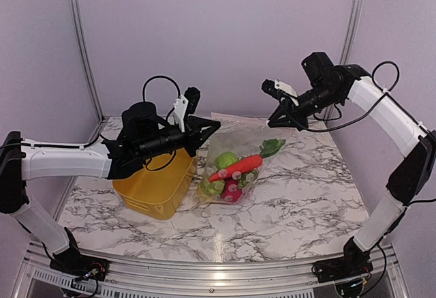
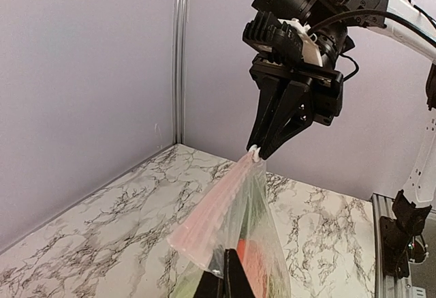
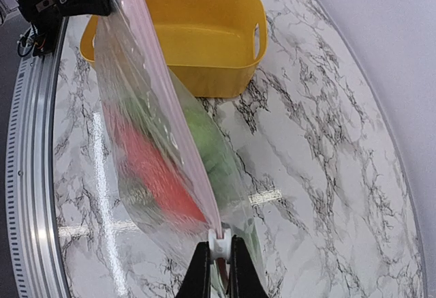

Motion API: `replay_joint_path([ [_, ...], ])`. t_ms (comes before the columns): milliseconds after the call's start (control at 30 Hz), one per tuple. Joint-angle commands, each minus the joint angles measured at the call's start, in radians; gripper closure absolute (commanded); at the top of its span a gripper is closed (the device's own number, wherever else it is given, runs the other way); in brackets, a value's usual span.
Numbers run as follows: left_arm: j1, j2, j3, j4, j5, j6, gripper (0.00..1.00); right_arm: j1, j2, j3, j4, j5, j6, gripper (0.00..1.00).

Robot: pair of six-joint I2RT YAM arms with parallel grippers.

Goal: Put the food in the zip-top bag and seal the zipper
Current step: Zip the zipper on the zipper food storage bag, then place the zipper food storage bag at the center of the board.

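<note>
The white slider [image 3: 219,245] is still short of the zipper's end, so I will pull it farther away from my left gripper with my right gripper, then let go of the slider while still high above the table.
The clear zip-top bag [image 1: 240,142] hangs stretched between my two grippers above the table. The food [image 1: 234,169], red, green and pink pieces, lies inside it at the bottom. My left gripper [image 1: 216,125] is shut on the bag's left mouth corner; its fingers [image 2: 235,279] pinch the edge. My right gripper [image 1: 274,122] is shut on the white slider [image 3: 219,245], still short of the right end of the zipper [image 3: 162,86]. The pale pink zipper strip [image 2: 212,208] runs taut from one gripper to the other. The right gripper [image 2: 255,152] also shows in the left wrist view.
A yellow plastic bin [image 1: 153,187] stands on the marble table just left of the bag, under my left arm; it looks empty in the right wrist view [image 3: 184,35]. Purple walls close the back and sides.
</note>
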Motion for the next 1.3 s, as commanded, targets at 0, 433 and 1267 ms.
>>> replay_joint_path([
  [0,0.019,-0.050,-0.025,0.035,-0.037,-0.012,1.00,-0.092,-0.035,-0.025,-0.043,0.080,-0.034,1.00],
  [433,0.027,-0.060,-0.041,0.039,-0.046,-0.019,1.00,-0.169,-0.044,-0.068,-0.048,0.087,-0.074,1.00],
  [1267,0.032,-0.014,0.019,0.086,-0.072,-0.060,1.00,-0.173,0.001,0.096,-0.036,0.057,-0.037,1.00],
])
